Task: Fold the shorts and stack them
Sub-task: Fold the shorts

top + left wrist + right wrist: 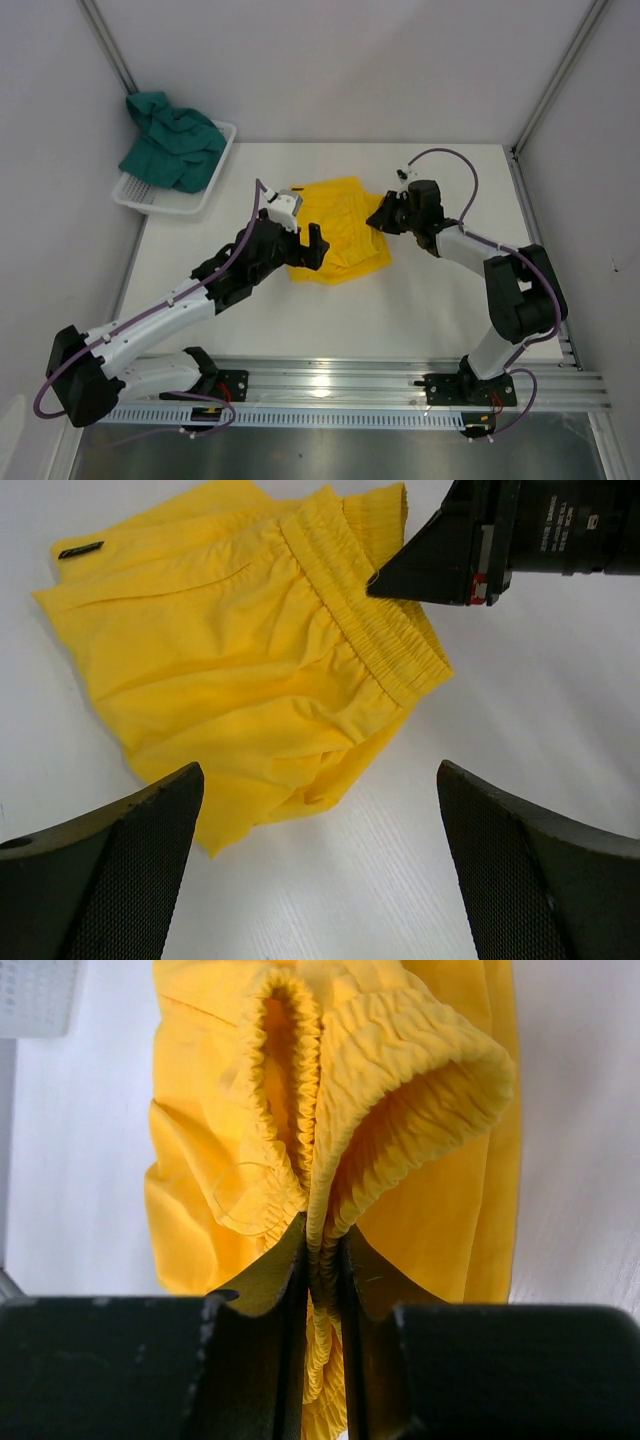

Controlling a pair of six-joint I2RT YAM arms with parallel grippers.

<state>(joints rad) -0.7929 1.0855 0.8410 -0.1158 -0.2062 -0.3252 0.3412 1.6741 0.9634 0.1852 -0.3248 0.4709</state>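
Note:
My right gripper will next drag the pinched waistband to the left in the top view, toward the shorts' middle, and let it go, because the shorts are crumpled.
The yellow shorts (pixel 340 235) lie crumpled on the white table, mid-table. My right gripper (pixel 377 217) is shut on their elastic waistband (pixel 325 1250) at the right edge; the band bulges out in a loop beyond the jaws. My left gripper (pixel 308 240) is open and empty, hovering over the shorts' left side; in the left wrist view the shorts (pixel 250 670) lie beyond the fingers (pixel 130 870), with the right gripper (pixel 440 565) at the waistband. The teal-green shorts (pixel 172 140) lie heaped in the white mesh basket (pixel 218 180) at the back left.
The basket stands at the table's back left corner. Grey walls and metal posts close in the back and sides. The rail with both arm bases (pixel 330 385) runs along the near edge.

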